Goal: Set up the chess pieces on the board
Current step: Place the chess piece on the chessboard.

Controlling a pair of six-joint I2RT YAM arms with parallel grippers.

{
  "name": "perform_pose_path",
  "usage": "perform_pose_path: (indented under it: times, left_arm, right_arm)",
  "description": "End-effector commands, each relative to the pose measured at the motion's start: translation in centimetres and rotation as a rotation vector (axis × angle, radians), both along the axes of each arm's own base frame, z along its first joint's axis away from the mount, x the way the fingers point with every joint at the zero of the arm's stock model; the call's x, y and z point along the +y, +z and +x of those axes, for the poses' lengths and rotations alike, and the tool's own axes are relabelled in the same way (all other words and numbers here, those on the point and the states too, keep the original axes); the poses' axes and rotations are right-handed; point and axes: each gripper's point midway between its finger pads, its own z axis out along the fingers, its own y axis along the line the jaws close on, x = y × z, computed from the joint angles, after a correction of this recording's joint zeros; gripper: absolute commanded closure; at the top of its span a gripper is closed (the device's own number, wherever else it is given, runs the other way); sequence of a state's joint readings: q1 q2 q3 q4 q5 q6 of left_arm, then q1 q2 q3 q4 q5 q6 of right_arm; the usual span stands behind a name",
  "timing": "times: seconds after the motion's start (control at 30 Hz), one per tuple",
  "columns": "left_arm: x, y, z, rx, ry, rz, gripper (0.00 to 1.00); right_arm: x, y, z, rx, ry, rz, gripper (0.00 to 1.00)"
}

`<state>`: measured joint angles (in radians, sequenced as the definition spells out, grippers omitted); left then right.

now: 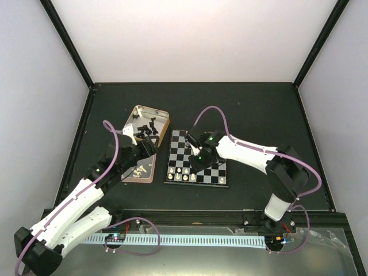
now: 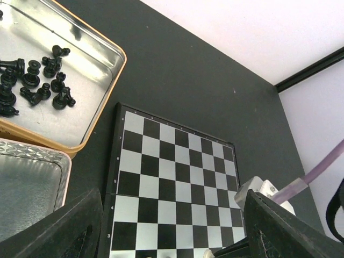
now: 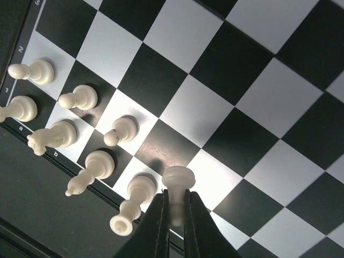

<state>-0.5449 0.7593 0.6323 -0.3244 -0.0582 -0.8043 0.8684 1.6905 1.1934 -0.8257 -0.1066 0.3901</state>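
My right gripper brings the held piece down and toward the last standing pawn next, onto the dark square beside it, since that square is empty.
The board (image 1: 179, 144) lies mid-table, with several cream-white chess pieces (image 3: 78, 98) standing in its near-left corner rows. My right gripper (image 3: 173, 196) hovers over that corner, shut on a white pawn-like piece (image 3: 178, 178) held just above the squares; from above this gripper (image 1: 198, 158) is over the board's middle. My left gripper (image 1: 148, 144) hangs between the tins and the board's left edge. It is open, its dark fingers (image 2: 70, 231) wide apart with only the board (image 2: 172, 172) showing between them. Black pieces (image 2: 37, 80) lie in a tin.
An orange-rimmed metal tin (image 1: 164, 115) with black pieces sits left of the board at the back. A second silver tin (image 2: 32, 183) lies nearer, with a few white pieces (image 1: 140, 170) in it. A purple cable (image 1: 210, 109) loops over the board's far side.
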Motion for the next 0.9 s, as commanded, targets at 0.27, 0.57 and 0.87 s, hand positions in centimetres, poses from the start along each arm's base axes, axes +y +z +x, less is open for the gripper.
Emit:
perform_pose_path:
  times: [0.27,0.57,0.87]
  left_arm:
    - [0.6,1.5,0.1,-0.055,0.003,0.058,0.25]
    - [0.5,0.9,0.3,-0.040,0.000,0.070,0.25]
    - [0.5,0.6,0.3,-0.028,-0.002,0.076,0.24]
  right_arm:
    - [1.2,-1.8,-0.6,0.097,0.034,-0.038,0.95]
    - [1.6,-2.6,-0.8,0.126,0.042,-0.039,0.93]
    - [1.8,-3.0,-0.9,0.137,0.045,-0.034,0.88]
